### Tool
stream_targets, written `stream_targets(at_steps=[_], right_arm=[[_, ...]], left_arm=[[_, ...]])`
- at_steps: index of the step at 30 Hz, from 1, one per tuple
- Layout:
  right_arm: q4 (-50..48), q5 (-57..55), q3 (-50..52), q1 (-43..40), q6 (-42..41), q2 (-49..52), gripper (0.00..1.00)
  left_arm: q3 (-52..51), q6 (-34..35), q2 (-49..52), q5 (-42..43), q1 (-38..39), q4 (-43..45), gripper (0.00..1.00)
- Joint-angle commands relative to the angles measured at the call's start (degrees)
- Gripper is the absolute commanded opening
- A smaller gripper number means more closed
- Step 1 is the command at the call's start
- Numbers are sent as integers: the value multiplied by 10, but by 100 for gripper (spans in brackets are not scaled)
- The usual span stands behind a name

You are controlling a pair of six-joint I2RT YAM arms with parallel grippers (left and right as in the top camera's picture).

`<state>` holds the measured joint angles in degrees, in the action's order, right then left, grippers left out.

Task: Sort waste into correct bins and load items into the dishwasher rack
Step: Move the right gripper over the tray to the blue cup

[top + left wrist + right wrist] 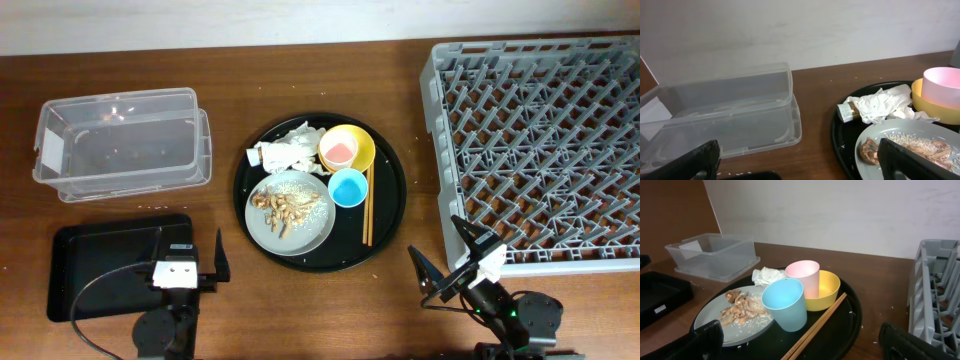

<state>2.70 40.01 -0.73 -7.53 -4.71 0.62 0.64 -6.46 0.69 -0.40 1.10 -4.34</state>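
My right gripper swings up, outward and down over the light-blue cup's plate-side rim (331,187) (764,298) next, as that rim lies outward and to the left in the overhead view.
A round black tray (390,185) holds a grey plate (310,228) with beige food scraps (283,205), crumpled white napkins (290,148), a yellow bowl (362,146) with a pink cup (338,152) in it, a light-blue cup (348,187) and chopsticks (366,210). The clear tub (122,142) is at the back left, the shallow black tray (100,262) at the front left, the grey rack (540,150) on the right. My left gripper (190,268) is open over the black tray's right end. My right gripper (442,262) is open by the rack's front left corner. Both are empty.
Rice crumbs lie scattered on the wooden table around the round tray. In the right wrist view the light-blue cup (785,303) stands nearest, with the chopsticks (816,325) lying beside it and the rack's wall (926,287) on the right.
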Motion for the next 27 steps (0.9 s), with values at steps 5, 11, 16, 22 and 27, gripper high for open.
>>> stream_targets(at_steps=[5,11,16,22,27], right_arm=[[-9,35,4,-4,-7,-3,98],[-20,68,4,-4,-7,-3,98],[-21,68,4,-4,-7,-3,98],[-45,120,4,-4,-7,-3,98],[-66,213,4,-4,-7,-3,98]], left_arm=[[-2,-9,-2,2,0,-4,99],[-2,-9,-2,2,0,-4,99],[-2,-9,-2,2,0,-4,99],[-2,-9,-2,2,0,-4,99],[-2,-9,-2,2,0,-4,99]])
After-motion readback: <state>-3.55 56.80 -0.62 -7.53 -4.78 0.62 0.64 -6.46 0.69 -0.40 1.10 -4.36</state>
